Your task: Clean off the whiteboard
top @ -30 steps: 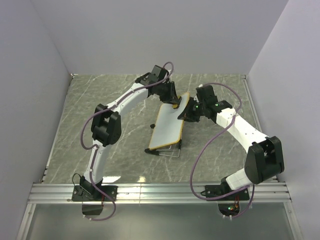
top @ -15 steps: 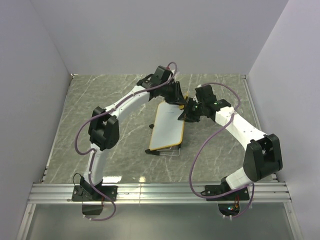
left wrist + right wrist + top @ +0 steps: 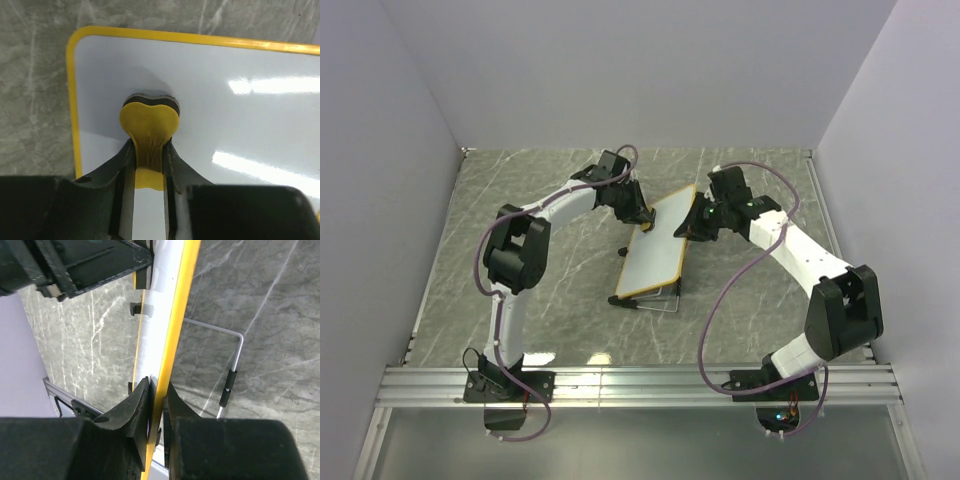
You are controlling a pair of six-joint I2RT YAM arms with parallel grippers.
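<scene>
The eraser (image 3: 149, 122) goes back and down in my left gripper to the bare tabletop to its left in the top view next for release, since the board is blank.
The whiteboard (image 3: 658, 248), white with a thin yellow-orange frame, leans on its stand in the middle of the table. Its face looks blank in the left wrist view (image 3: 230, 120). My left gripper (image 3: 642, 221) is shut on the yellow bone-shaped eraser (image 3: 149, 122), whose dark pad presses on the board near its top left corner. My right gripper (image 3: 688, 228) is shut on the board's right edge; in the right wrist view the frame (image 3: 172, 335) runs edge-on between my fingers (image 3: 134, 407).
The board's wire stand (image 3: 235, 365) with black sleeves rests on the grey marbled table (image 3: 520, 280) behind the board. White walls close the table on three sides. A metal rail (image 3: 640, 385) runs along the near edge.
My left gripper has moved with the eraser from the board's far top edge leftward and down to its top left corner. The right gripper keeps its hold on the board's edge.
</scene>
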